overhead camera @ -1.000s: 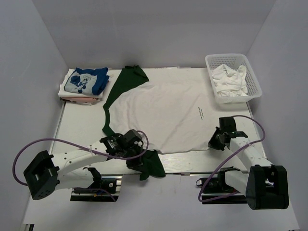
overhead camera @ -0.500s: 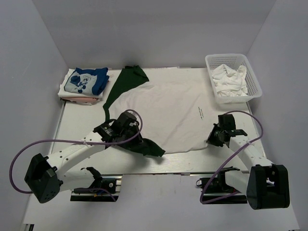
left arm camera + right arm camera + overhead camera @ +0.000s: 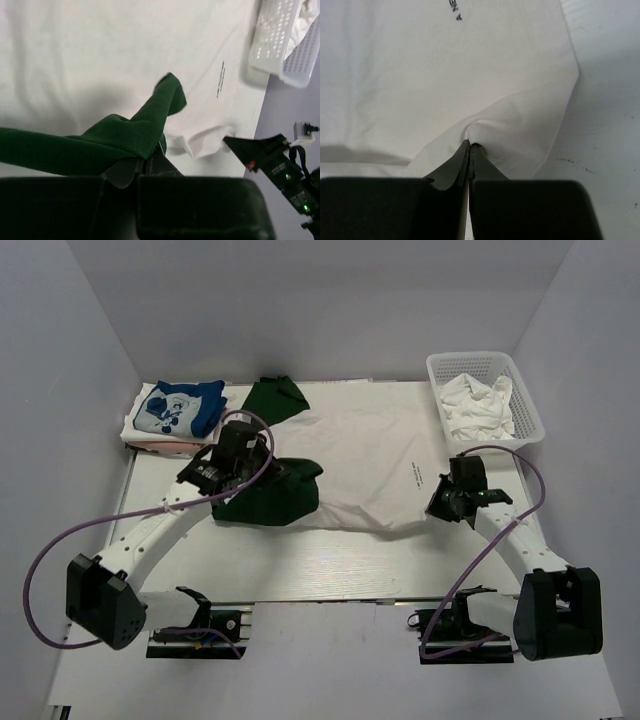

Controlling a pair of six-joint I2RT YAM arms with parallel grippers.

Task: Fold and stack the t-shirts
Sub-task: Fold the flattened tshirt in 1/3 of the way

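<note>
I will move the near sleeve outward with my left gripper, onto the white body by the far green sleeve, and release it, as the fold stops short.
A white t-shirt with dark green sleeves lies spread on the table, its black lettering facing up. My left gripper is shut on its green near sleeve and holds that edge folded over the white body. My right gripper is shut on the shirt's white near-right corner, lifted a little off the table. A folded white-and-blue cartoon-print shirt lies on a folded pink one at the far left.
A white plastic basket holding crumpled white cloth stands at the far right corner; it also shows in the left wrist view. White walls enclose the table on three sides.
My left gripper has carried the green sleeve from the near edge up and over the shirt towards the far left. My right gripper has pulled the white corner inward and away from the near edge.
</note>
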